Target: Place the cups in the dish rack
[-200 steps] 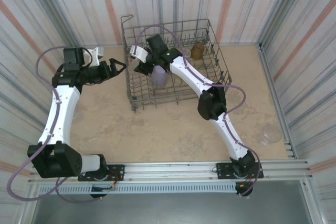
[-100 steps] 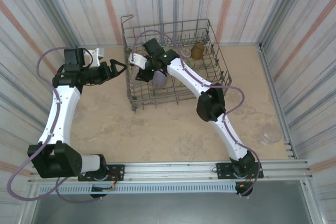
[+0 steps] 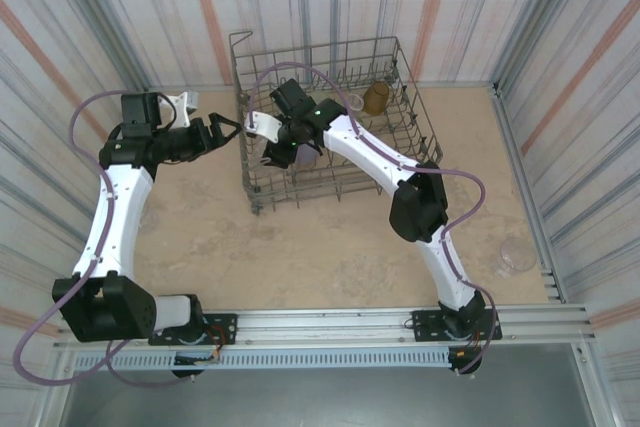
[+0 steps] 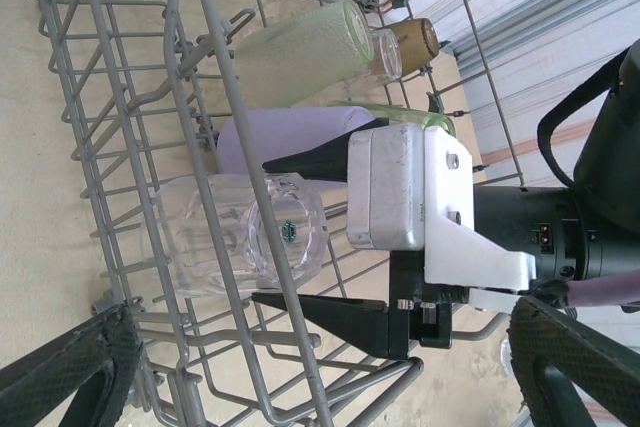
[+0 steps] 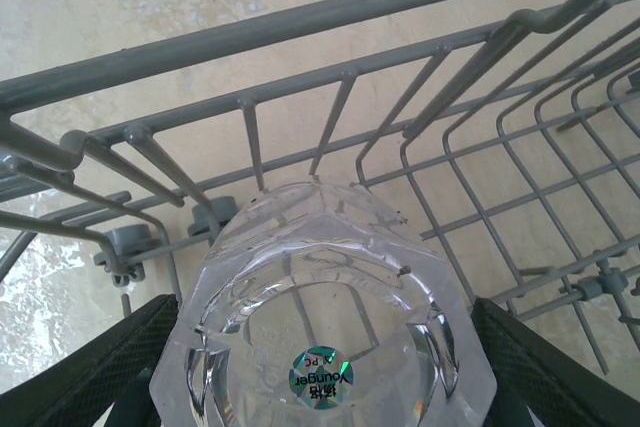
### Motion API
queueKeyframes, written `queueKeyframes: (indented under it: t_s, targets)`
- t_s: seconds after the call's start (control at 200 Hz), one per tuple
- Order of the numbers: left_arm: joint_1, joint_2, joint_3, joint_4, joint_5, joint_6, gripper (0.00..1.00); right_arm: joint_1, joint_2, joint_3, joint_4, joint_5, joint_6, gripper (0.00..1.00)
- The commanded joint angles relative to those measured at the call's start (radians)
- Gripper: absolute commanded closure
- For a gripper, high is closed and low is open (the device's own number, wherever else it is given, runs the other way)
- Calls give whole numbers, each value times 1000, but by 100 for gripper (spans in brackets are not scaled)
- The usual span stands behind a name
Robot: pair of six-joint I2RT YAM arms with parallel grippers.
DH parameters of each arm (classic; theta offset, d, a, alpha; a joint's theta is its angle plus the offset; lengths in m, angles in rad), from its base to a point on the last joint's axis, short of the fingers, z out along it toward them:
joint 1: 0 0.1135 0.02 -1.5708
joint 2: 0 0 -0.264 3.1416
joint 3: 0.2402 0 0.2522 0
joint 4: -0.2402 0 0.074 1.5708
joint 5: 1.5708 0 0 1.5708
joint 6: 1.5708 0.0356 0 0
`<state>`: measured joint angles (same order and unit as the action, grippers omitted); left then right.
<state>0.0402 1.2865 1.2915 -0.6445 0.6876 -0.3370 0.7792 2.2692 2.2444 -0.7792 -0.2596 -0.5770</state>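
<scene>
My right gripper lowers the clear cup onto the rack's wire bottom by the rack's near side next and releases it, since the rack's wires are free.
The grey wire dish rack stands at the back of the table. My right gripper reaches into its left end, shut on a clear faceted cup, mouth pointing away from the camera, low over the rack's tines. The left wrist view shows this clear cup between the right gripper's black fingers. Behind it lie a lavender cup, a yellow-green cup and an amber cup. My left gripper hangs open just outside the rack's left wall, holding nothing.
Another clear cup stands on the table at the far right, near the corrugated wall. A metal rail runs along the near edge by the arm bases. Sandy tabletop lies in front of the rack.
My right gripper has moved toward the rack's front side, carrying the clear cup. The left arm has stayed where it was.
</scene>
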Motion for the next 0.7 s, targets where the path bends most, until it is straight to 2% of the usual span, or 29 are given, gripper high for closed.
queueKeyframes:
  t_s: [0.0, 0.16, 0.556, 0.696]
  targets:
    - [12, -29, -12, 14, 24, -2, 1, 21, -49, -11, -54, -27, 22, 65]
    - [12, -26, -15, 14, 21, -1, 1, 26, -21, -8, -66, -25, 34, 63]
    - [14, 2, -15, 39, 23, -9, 1, 13, 40, 41, -109, -72, 46, 49]
    - [14, 8, -20, 46, 21, -10, 1, 10, 53, 41, -90, -65, 72, 49]
